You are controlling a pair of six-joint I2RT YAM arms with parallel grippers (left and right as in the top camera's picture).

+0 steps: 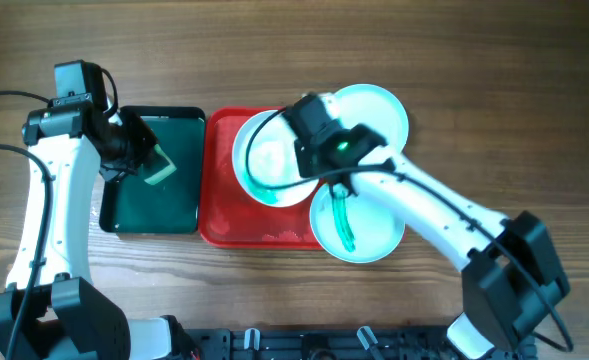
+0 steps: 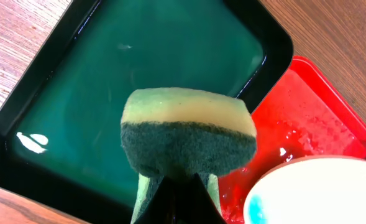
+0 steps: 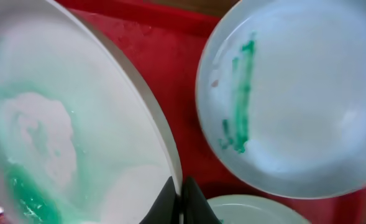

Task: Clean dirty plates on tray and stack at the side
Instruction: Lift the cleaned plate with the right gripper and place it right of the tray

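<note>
The right gripper carries the plate to the right in the overhead view next, past the aqua plates, then lowers and releases it, since bare table lies there.
My right gripper is shut on the right rim of the white plate, which sits over the red tray and carries a smeared green patch. One pale aqua plate with a green streak overlaps the tray's near right corner. Another aqua plate lies at the far right, partly under the arm. My left gripper is shut on a yellow-and-green sponge, held above the dark green tray.
The dark green tray looks wet and stands directly left of the red tray. The white plate's edge shows at the lower right of the left wrist view. Bare wooden table surrounds both trays.
</note>
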